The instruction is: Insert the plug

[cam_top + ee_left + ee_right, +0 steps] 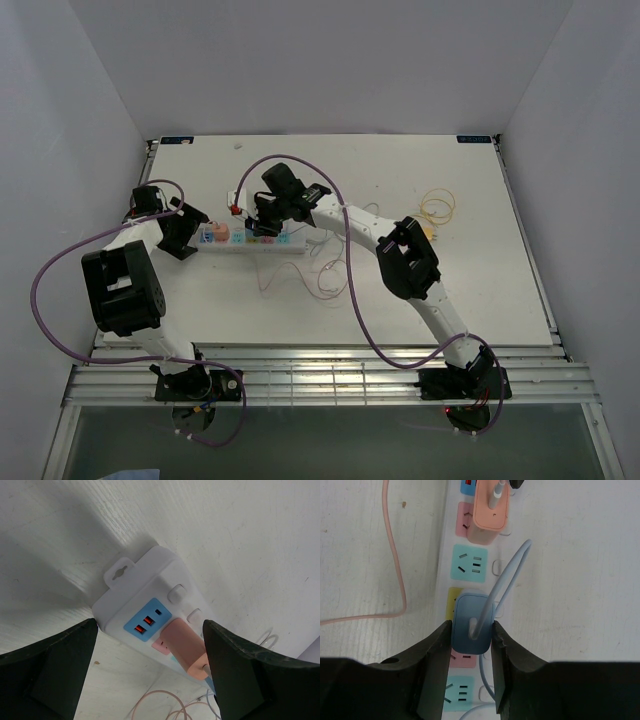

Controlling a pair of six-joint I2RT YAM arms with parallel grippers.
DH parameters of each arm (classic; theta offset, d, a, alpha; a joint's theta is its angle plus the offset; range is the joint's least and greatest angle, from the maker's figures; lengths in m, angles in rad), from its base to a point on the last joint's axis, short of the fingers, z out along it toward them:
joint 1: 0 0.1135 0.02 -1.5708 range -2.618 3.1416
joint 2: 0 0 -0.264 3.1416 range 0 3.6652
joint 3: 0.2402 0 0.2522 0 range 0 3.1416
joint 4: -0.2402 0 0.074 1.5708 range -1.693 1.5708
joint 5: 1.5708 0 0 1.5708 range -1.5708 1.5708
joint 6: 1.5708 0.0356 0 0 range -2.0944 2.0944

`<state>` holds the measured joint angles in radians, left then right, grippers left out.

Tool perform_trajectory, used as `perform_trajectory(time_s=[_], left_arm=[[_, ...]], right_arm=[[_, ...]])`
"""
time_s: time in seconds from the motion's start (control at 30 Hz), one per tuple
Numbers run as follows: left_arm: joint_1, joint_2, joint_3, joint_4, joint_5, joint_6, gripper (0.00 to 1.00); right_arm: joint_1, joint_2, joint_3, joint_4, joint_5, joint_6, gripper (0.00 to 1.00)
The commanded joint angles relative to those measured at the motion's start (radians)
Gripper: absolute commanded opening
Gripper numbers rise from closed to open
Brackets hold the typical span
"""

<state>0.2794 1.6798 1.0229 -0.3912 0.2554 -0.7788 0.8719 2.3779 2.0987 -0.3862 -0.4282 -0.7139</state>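
Note:
My right gripper will next press the blue plug [472,622] it holds down onto the yellow socket [451,600] and then open to release it, because the plug still hovers over that socket.
A white power strip [252,240] with coloured sockets lies at the table's middle left. My right gripper [471,635] is shut on a blue plug [472,622] with a light blue cable, held over the strip's yellow socket [451,600]. In the top view the right gripper [264,218] sits above the strip's middle. A peach plug [491,510] sits in the pink socket further along. My left gripper [150,672] is open, its fingers [240,665] on either side of the strip's end [145,587] with the blue USB panel [147,620]. The peach plug also shows in the left wrist view [187,647].
A thin pink cable [395,555] runs on the table beside the strip and loops in front of it [325,275]. A coil of yellow cable [437,208] lies to the right.

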Motion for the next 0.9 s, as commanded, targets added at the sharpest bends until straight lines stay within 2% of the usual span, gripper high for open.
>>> perform_trajectory(time_s=[0.0,0.53,0.87], left_arm=[[-0.003,-0.009,0.009,0.003,0.015,0.010,0.97],[-0.008,-0.012,0.009,0.003,0.019,0.018,0.97],[-0.019,0.001,0.017,0.006,0.024,0.029,0.96]], right_arm=[[0.003,0.018,0.052,0.032,-0.004,0.008,0.08],[0.004,0.070,0.093,-0.011,-0.001,-0.015,0.08],[0.035,0.089,0.125,-0.146,0.035,-0.110,0.08]])
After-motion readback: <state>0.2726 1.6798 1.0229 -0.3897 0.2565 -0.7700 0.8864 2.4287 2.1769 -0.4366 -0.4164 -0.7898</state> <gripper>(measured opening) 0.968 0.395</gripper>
